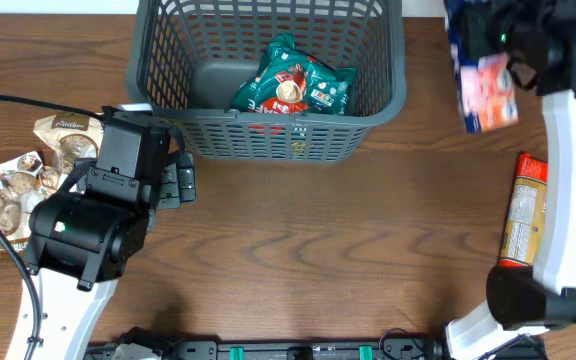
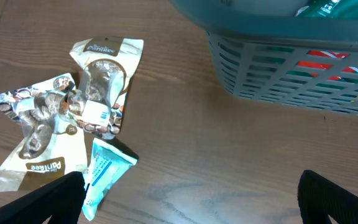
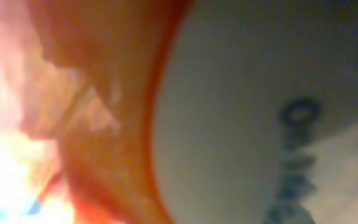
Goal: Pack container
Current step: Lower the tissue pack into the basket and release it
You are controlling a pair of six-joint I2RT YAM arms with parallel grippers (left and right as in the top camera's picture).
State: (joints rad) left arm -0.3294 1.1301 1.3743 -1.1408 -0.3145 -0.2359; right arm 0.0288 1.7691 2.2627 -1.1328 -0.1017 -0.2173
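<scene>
The pink tissue pack should go onto the green packet's near side, so my right gripper should first swing over the basket's rim and then go down inside.
The container (image 1: 268, 140) is a dark grey slatted basket at the top middle, with a green snack packet (image 1: 293, 85) lying inside. Its front corner also shows in the left wrist view (image 2: 278, 68). My left gripper (image 1: 180, 180) is open and empty just left of the basket's front left corner, its fingers wide apart over bare table (image 2: 191, 199). My right gripper (image 1: 513, 40) is at the top right, shut on a blue and pink tissue pack (image 1: 486, 90) that hangs from it. That packet fills the right wrist view (image 3: 104, 112) as a blur, and the fingers are hidden.
Two brown snack packets (image 1: 68, 140) (image 1: 8, 195) lie at the left edge, also in the left wrist view (image 2: 101, 81) (image 2: 33, 124). A light blue packet (image 2: 104, 177) lies by my left finger. An orange and red packet (image 1: 523, 210) lies at the right beside the white right arm.
</scene>
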